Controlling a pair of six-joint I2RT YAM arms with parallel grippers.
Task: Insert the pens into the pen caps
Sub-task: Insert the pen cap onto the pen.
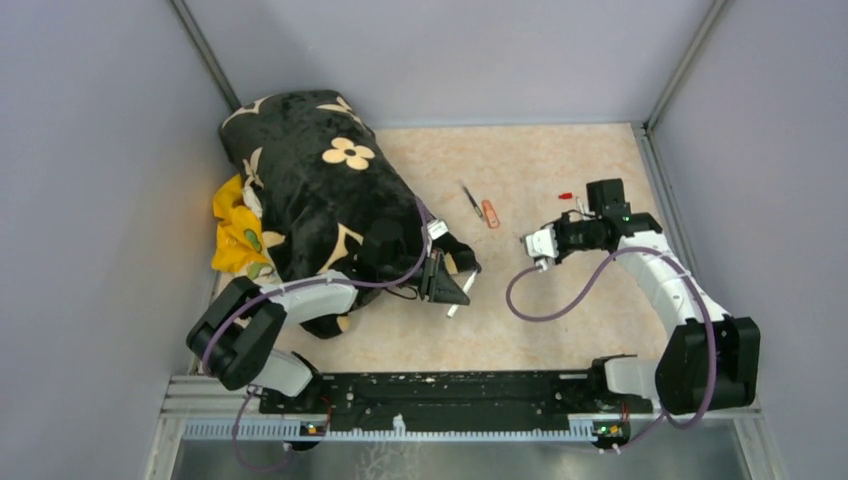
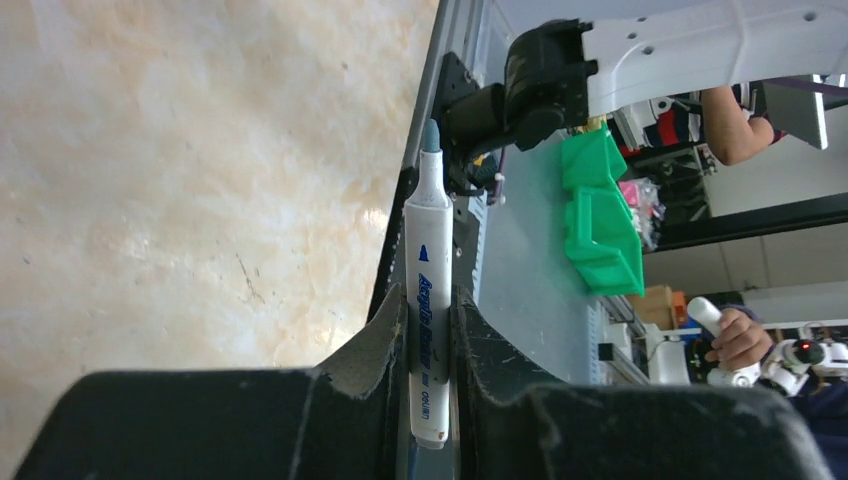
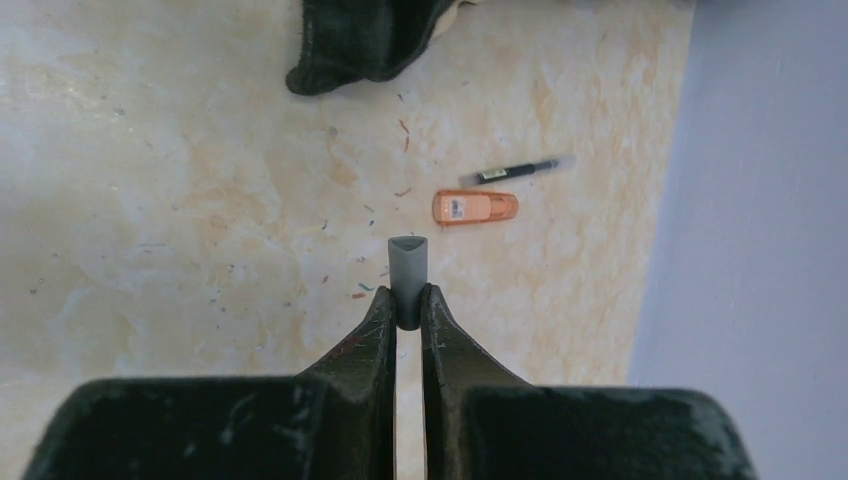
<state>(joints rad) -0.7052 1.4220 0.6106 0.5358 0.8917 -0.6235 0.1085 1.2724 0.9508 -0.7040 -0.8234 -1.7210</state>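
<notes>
My right gripper goes to the left in the top view and back to the pen's still bare grey-blue tip next, and releases the pen cap there.
My left gripper [image 2: 430, 312] is shut on a white-barrelled pen [image 2: 429, 290] printed with blue letters; its bare grey-blue tip [image 2: 431, 135] points away from the jaws. From above, this gripper [image 1: 461, 290] hangs over the mat's middle, beside the black cushion. A small grey pen cap [image 3: 407, 268] is pinched at the very tips of my right gripper [image 3: 406, 300], open end outward. That gripper [image 1: 540, 258] sits to the right, facing left. On the mat lie an orange pen [image 3: 475, 207], a thin dark pen [image 3: 520, 171] and a red cap [image 1: 566, 196].
A black cushion with cream flowers [image 1: 320, 190] fills the back left, with a yellow cloth [image 1: 235, 235] beside it. Grey walls close in the beige mat [image 1: 560, 160] on three sides. A black rail [image 1: 440, 392] runs along the near edge.
</notes>
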